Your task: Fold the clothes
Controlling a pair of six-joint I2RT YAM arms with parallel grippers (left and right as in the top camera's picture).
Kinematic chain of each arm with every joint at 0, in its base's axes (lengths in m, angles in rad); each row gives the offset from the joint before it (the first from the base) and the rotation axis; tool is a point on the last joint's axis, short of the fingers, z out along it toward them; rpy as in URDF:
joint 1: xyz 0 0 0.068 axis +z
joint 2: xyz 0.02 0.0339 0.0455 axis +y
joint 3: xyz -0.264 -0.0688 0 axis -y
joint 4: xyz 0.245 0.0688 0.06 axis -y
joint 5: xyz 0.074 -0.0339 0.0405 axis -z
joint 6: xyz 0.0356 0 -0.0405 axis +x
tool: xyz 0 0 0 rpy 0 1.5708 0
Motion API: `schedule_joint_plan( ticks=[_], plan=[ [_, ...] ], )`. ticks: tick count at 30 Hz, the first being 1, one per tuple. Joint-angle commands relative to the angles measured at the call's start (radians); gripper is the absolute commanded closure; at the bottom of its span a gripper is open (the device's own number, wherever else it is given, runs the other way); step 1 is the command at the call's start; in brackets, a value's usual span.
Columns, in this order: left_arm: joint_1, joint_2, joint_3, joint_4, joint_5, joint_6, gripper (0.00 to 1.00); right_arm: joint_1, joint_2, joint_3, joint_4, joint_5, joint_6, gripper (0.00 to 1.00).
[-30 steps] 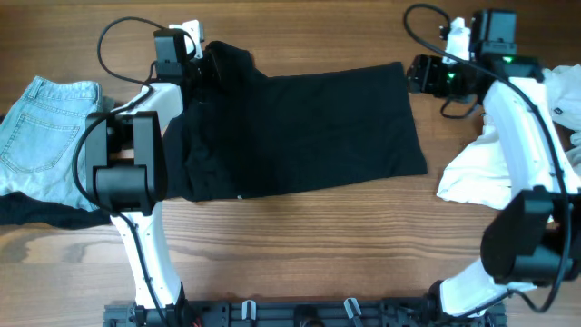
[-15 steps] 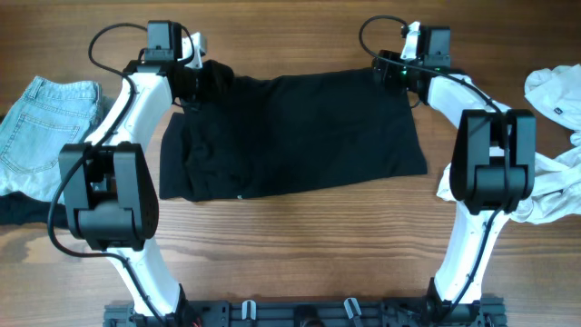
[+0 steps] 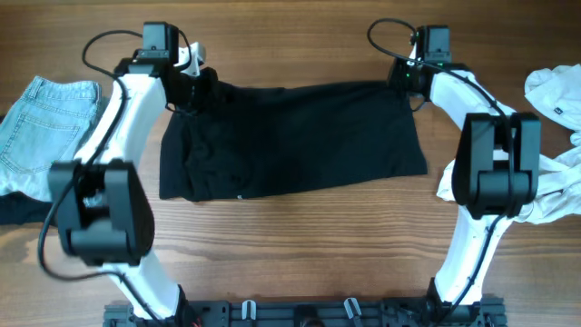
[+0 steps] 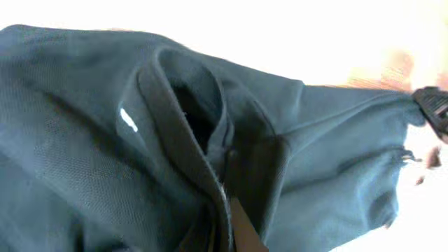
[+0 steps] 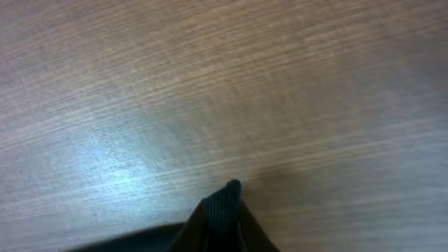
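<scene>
I should move my left gripper back toward the bar, over the shirt's near corner by the shorts, and let go of the pinched cloth, as the shirt's near half lies uncovered.
A black shirt (image 3: 290,136) lies spread across the middle of the wooden table. My left gripper (image 3: 193,77) is shut on its bunched far-left corner; the left wrist view shows dark folded fabric (image 4: 140,140) filling most of the frame, with bright table beyond it at the top and right, and the cloth pinched between my fingers (image 4: 227,224). At the shirt's far-right corner my right gripper (image 3: 404,80) is shut. In the right wrist view a small ribbed tip of black cloth (image 5: 225,199) sticks up between the shut fingers (image 5: 222,234), with bare table behind. The far edge of the shirt runs nearly straight between the two grippers.
Light blue denim shorts (image 3: 41,127) lie at the far left with a dark garment (image 3: 18,211) under them. White clothes (image 3: 545,136) are heaped at the right edge. The arms' mounting rail (image 3: 300,313) runs along the front.
My right gripper came in from the right to the shirt's far-right corner and closed on it. The shirt's far edge has pulled straighter. The left gripper keeps its hold.
</scene>
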Motion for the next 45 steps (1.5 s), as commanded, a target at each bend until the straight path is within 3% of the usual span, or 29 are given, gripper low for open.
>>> schedule_joint_plan(
  ticks=[1,7,11,13,14,15,18,21,26,30,35,36,38,41,45],
  plan=[
    [-0.004,-0.118,0.001,-0.171,0.020,0.008,0.96,-0.006,-0.139,-0.009,-0.177,0.115,-0.047,0.94],
    [-0.005,-0.188,-0.004,-0.473,-0.053,0.008,0.96,-0.006,-0.234,-0.010,-0.521,0.212,-0.051,0.88],
    [-0.018,-0.188,-0.081,-0.477,-0.109,0.008,0.96,-0.006,-0.232,-0.024,-0.597,0.212,-0.052,0.84],
    [-0.018,-0.188,-0.149,-0.477,-0.146,0.007,0.96,-0.006,-0.232,-0.024,-0.634,0.212,-0.065,0.77],
    [-0.018,-0.188,-0.180,-0.477,-0.145,0.007,0.96,-0.006,-0.232,-0.024,-0.661,0.212,-0.087,0.68],
    [-0.018,-0.188,-0.202,-0.479,-0.145,0.007,0.94,-0.006,-0.232,-0.024,-0.693,0.212,-0.112,0.50],
    [-0.018,-0.188,-0.215,-0.465,-0.146,0.008,0.61,-0.006,-0.232,-0.024,-0.731,0.203,-0.162,0.37],
    [-0.017,-0.188,-0.215,-0.398,-0.146,0.008,0.59,-0.008,-0.232,-0.032,-0.734,0.175,-0.237,0.27],
    [-0.017,-0.188,-0.214,-0.235,-0.146,0.004,0.62,-0.097,-0.229,-0.055,-0.714,-0.014,-0.341,0.22],
    [-0.018,-0.185,-0.223,-0.229,-0.146,0.005,0.62,-0.137,-0.229,-0.098,-0.677,-0.132,-0.393,0.22],
    [-0.019,-0.168,-0.342,-0.189,-0.187,0.005,0.62,-0.137,-0.229,-0.143,-0.639,-0.135,-0.386,0.22],
    [-0.019,-0.167,-0.369,-0.167,-0.187,0.005,0.66,-0.137,-0.229,-0.143,-0.639,-0.135,-0.379,0.21],
    [-0.022,-0.167,-0.391,-0.154,-0.187,0.005,0.96,-0.137,-0.229,-0.143,-0.638,-0.135,-0.372,0.22],
    [-0.002,-0.214,-0.369,-0.159,-0.214,0.005,0.96,-0.137,-0.229,-0.143,-0.635,-0.134,-0.364,0.22],
    [0.094,-0.421,-0.329,-0.181,-0.233,-0.019,0.96,-0.137,-0.229,-0.143,-0.624,-0.130,-0.363,0.22]
  ],
)
